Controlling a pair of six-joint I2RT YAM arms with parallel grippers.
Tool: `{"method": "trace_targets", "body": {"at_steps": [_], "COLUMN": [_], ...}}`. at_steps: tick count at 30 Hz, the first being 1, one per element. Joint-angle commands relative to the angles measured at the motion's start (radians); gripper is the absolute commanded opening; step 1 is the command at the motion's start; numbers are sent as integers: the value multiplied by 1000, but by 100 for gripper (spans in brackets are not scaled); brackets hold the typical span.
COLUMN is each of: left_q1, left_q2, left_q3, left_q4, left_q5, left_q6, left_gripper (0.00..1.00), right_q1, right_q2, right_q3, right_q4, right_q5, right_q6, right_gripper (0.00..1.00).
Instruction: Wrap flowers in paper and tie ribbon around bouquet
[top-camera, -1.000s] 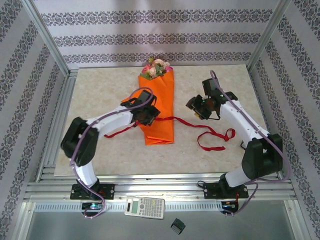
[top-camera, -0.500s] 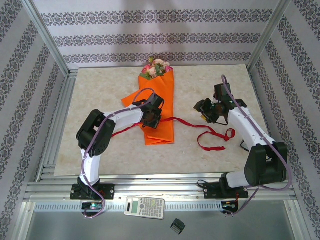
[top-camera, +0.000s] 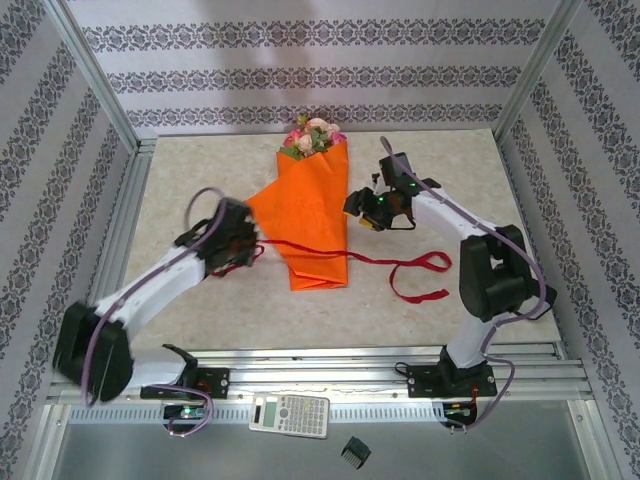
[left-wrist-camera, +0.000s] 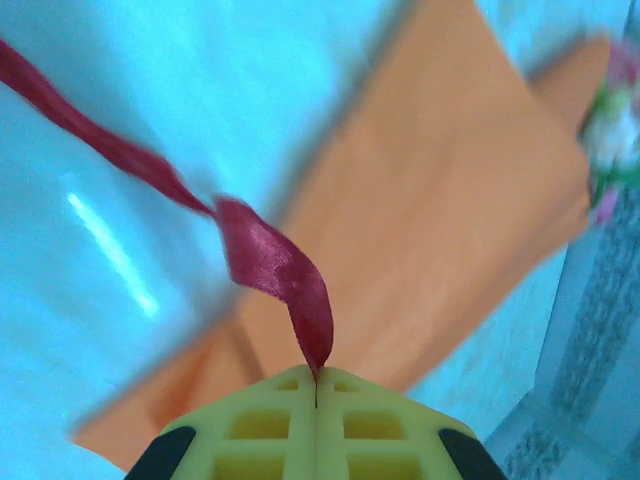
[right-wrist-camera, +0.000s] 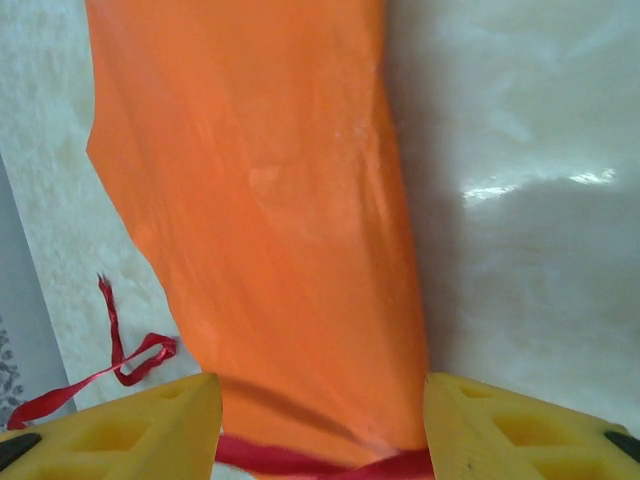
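My left gripper needs to move back and away from the cone to the bare tabletop next and let go of the ribbon's end, because most of the slack lies to the right of the cone.
The bouquet (top-camera: 313, 210) lies in the middle of the table as an orange paper (left-wrist-camera: 440, 220) cone, with the flowers (top-camera: 316, 137) at its far end. The dark red ribbon (top-camera: 300, 247) crosses the lower part of the cone and curls off to the right. My left gripper (top-camera: 250, 246) is left of the cone, shut on the ribbon's left end; in the left wrist view the ribbon (left-wrist-camera: 272, 268) rises from the closed gripper (left-wrist-camera: 316, 378). At the cone's right edge, my right gripper (top-camera: 354, 210) is open. Its fingers (right-wrist-camera: 150, 425) straddle the paper (right-wrist-camera: 280, 200) just above the ribbon (right-wrist-camera: 280, 458).
A loose flap of paper (top-camera: 268, 205) sticks out on the cone's left side. The ribbon's free end loops on the table at the right (top-camera: 420, 275). A calculator (top-camera: 289, 413) and a small black piece (top-camera: 356, 451) lie below the front rail. Patterned walls enclose the table.
The left gripper closed on the ribbon over the cone and swung left, drawing it across the paper. The right gripper moved left to the cone's right edge.
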Motion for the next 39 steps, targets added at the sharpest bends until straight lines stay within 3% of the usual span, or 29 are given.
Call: {"method": "trace_targets", "body": {"at_steps": [1, 6, 14, 16, 17, 23, 30, 39], "left_q1": [137, 266, 298, 296, 292, 141, -97, -157], "left_q2": [-148, -239, -250, -233, -228, -232, -17, 234], "left_q3": [-129, -217, -209, -166, -145, -92, -157, -165], "left_q4": [-159, -244, -335, -354, -371, -363, -20, 202], "left_q5": [-46, 21, -4, 24, 36, 110, 153, 183], "left_q6": [92, 170, 251, 292, 300, 137, -134, -199], "left_gripper": [0, 0, 0, 19, 24, 41, 43, 45], "right_q1": [12, 89, 74, 63, 59, 46, 80, 132], "right_q2": [12, 22, 57, 27, 16, 86, 151, 201], "right_q3": [24, 10, -45, -100, -124, -150, -176, -194], "right_q4": [6, 33, 15, 22, 34, 122, 267, 339], "right_q5": [-37, 2, 56, 63, 62, -114, -215, -266], "right_q6": [-25, 44, -93, -155, -178, -223, -150, -90], "right_gripper": [56, 56, 58, 59, 59, 60, 60, 58]}}
